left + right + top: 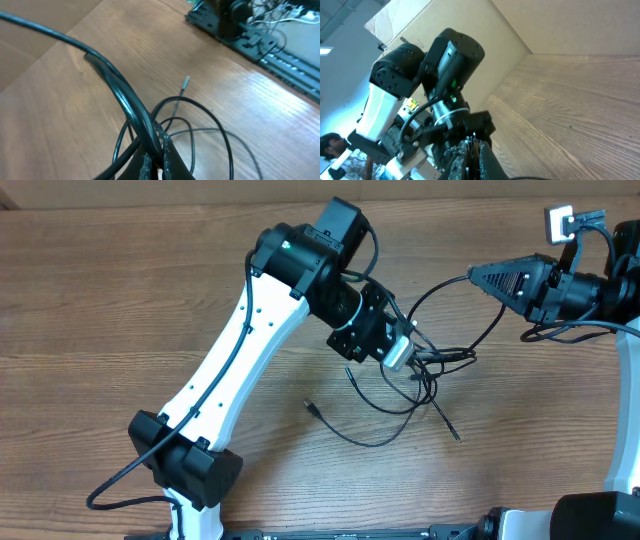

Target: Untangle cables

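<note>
My right gripper's piece of cable still curves into the tangle. So the gripper will first go to the right in the overhead view, away from my left gripper, and then open.
Several thin black cables lie in tangled loops on the wooden table, right of centre. One metal-tipped plug end points left and another points to the lower right. My left gripper hangs over the tangle, shut on a cable; in the left wrist view that cable runs up and left out of the closed fingertips, with loops and a plug beyond. Up at the right, my right gripper is shut on a cable strand that curves down into the tangle. Its pads pinch it.
The left arm's white link crosses the table from its base at the lower left, trailing a thick black arm cable. The right arm's base is at the lower right. A black rail with wiring stands at the table's edge.
</note>
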{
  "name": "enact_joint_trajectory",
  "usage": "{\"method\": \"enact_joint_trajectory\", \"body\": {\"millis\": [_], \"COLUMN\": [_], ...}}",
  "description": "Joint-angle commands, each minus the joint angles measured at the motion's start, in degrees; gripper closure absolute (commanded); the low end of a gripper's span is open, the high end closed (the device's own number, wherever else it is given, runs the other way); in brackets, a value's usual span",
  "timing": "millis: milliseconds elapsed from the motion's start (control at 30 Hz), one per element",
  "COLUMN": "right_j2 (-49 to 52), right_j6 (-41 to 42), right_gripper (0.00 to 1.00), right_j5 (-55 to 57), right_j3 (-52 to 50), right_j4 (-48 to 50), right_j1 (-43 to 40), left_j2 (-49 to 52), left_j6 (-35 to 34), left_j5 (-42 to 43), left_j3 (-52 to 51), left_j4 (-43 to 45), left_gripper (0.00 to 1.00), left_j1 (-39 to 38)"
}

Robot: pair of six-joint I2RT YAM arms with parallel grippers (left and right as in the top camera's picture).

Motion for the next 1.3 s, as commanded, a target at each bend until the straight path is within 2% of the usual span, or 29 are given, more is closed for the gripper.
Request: {"method": "enact_joint_trajectory", "body": {"millis": [0, 167, 267, 433, 600, 800, 833, 867, 900, 967, 1133, 1267], "right_j2": [-0.1, -0.1, 0.0, 0.0, 0.0, 0.0, 0.0, 0.0, 0.0, 0.0, 0.0, 0.0], "right_j6": [3.7, 12.0, 16.1, 26.9, 33.9, 34.3, 34.1, 34.1, 34.1, 33.8, 33.6, 26.0], "right_gripper": [0.96, 0.96, 0.96, 0.96, 0.96, 0.94, 0.63, 0.49, 0.3, 0.15, 0.07, 0.06], "right_j5": [-3.0, -3.0, -3.0, -2.2, 4.6, 4.6, 4.6, 4.6, 4.6, 4.6, 4.8, 5.0], "right_j3": [0.9, 0.9, 0.9, 0.9, 0.9, 0.9, 0.9, 0.9, 0.8, 0.7, 0.7, 0.7], "right_j4": [2.5, 11.6, 16.9, 29.6, 33.1, 30.9, 30.1, 29.9, 29.7, 29.2, 22.3, 11.5], "right_j1": [-0.5, -0.5, -0.5, -2.8, -7.2, -11.3, -11.5, -11.5, -11.5, -11.3, -11.2, -9.5], "left_j2": [0.0, 0.0, 0.0, 0.0, 0.0, 0.0, 0.0, 0.0, 0.0, 0.0, 0.0, 0.0], "left_j6": [-0.5, -1.1, -5.3, -8.6, -9.3, -9.3, -9.3, -9.3, -9.3, -9.3, -9.3, -9.3], "left_j5": [0.7, 0.7, 0.6, -0.9, -0.9, -0.9, -0.9, -1.0, -1.6, -3.8, -8.3, -9.3], "left_j3": [0.4, 0.4, -0.2, -1.2, -1.2, -1.2, -1.2, -1.2, -1.2, -1.2, -1.2, -1.2], "left_j4": [-3.6, -10.8, -10.8, -10.8, -10.8, -10.8, -10.8, -10.8, -10.8, -10.5, -6.8, -3.3], "left_gripper": [0.96, 0.96, 0.96, 0.96, 0.96, 0.96, 0.96, 0.96, 0.96, 0.96, 0.96, 0.96], "left_j1": [-1.3, -1.5, -1.5, -1.6, -1.6, -1.6, -1.6, -1.6, -1.6, -1.6, -1.5, -1.5]}}
